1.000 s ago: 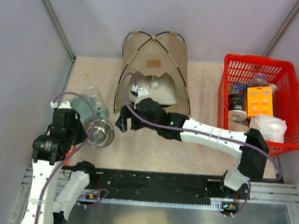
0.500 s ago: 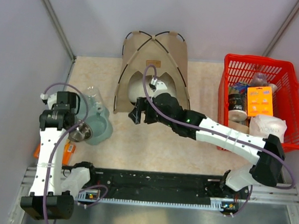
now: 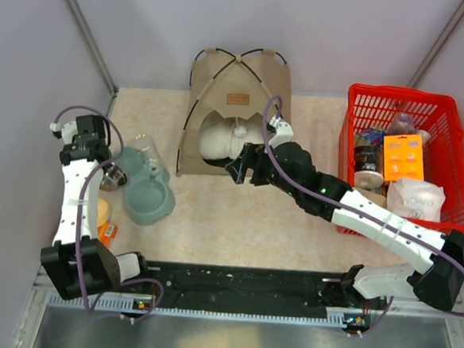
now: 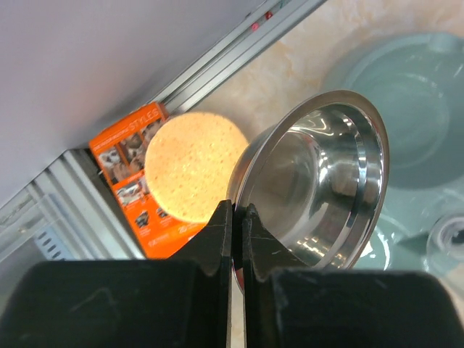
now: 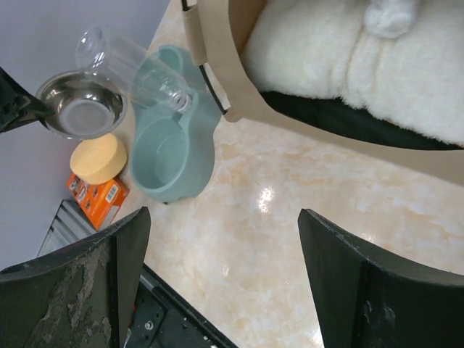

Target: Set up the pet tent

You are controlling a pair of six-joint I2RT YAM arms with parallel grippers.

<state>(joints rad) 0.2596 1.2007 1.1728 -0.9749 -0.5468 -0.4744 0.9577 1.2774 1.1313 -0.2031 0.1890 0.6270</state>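
The teal feeder's far round well is still empty, so the robot's left gripper will next move outward and then lower the steel bowl into that well.
The pet tent stands upright at the back centre, tan with thin black poles and a brown label. Its small white ball hangs in the rounded doorway, over a cream pillow that lies inside. My right gripper is open and empty, high over the table just in front of the doorway. In the right wrist view the tent's front wall and pillow are above the fingers. My left gripper is shut on the rim of a steel bowl, held at the far left.
A teal feeder with a clear bottle sits left of the tent. A yellow sponge and an orange pack lie by the left wall. A red basket of goods stands at the right.
My left gripper has carried the steel bowl left and back, off the teal feeder. My right gripper has moved right, in front of the tent doorway, uncovering the pillow.
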